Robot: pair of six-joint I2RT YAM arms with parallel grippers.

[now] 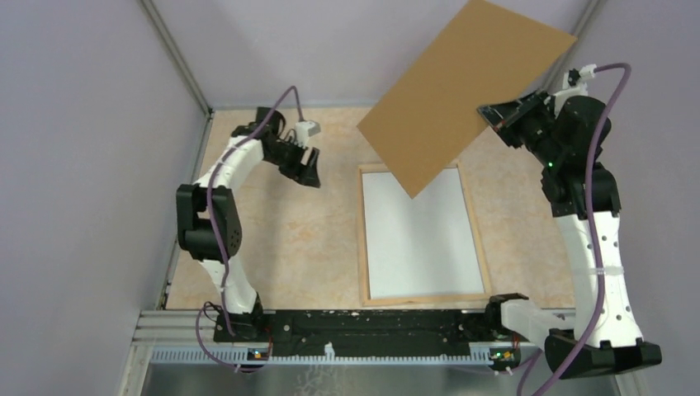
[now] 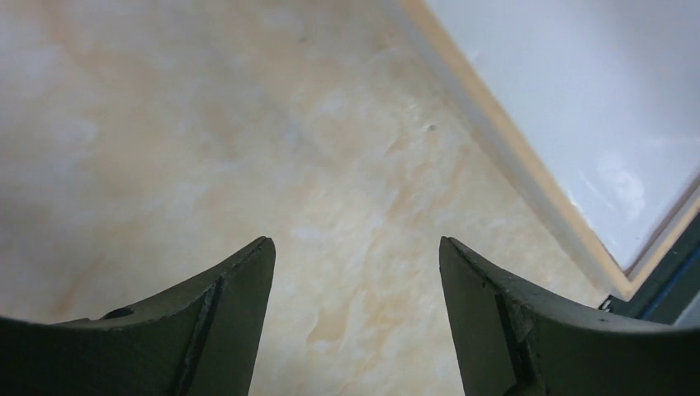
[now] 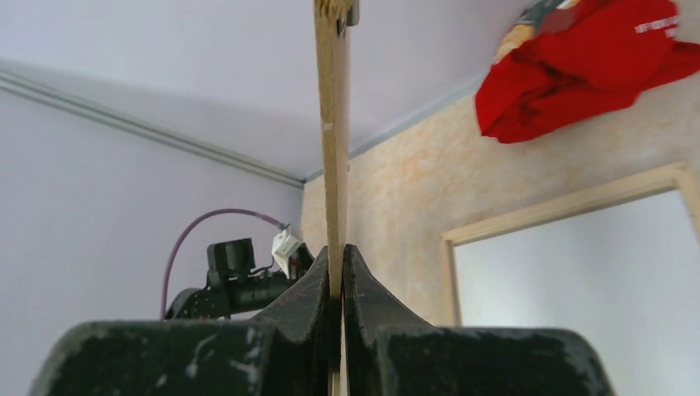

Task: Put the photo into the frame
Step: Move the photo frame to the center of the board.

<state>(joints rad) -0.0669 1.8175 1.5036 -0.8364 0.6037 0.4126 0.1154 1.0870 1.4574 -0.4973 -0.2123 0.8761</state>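
Next, my left gripper moves to the right in the top view and down onto the far end of the frame's bar.
The frame (image 1: pixel 362 239) lies flat on the table with its light wood back up. Inside its rails lies the photo (image 1: pixel 421 235), showing only a plain white side. My right gripper (image 1: pixel 497 120) is raised above the frame's far right corner and is shut on the edge of a plain brown backing board (image 1: pixel 462 91), which hangs tilted in the air. The right wrist view shows that board (image 3: pixel 333 124) edge-on, pinched at my right gripper (image 3: pixel 336 252). My left gripper (image 1: pixel 309 169) is open and empty over bare table, left of the frame (image 2: pixel 512 165).
Grey walls close the table in on the left, back and right. A black rail (image 1: pixel 371 323) with both arm bases runs along the near edge. A red cloth (image 3: pixel 586 66) shows in the right wrist view, beyond the frame (image 3: pixel 561 206).
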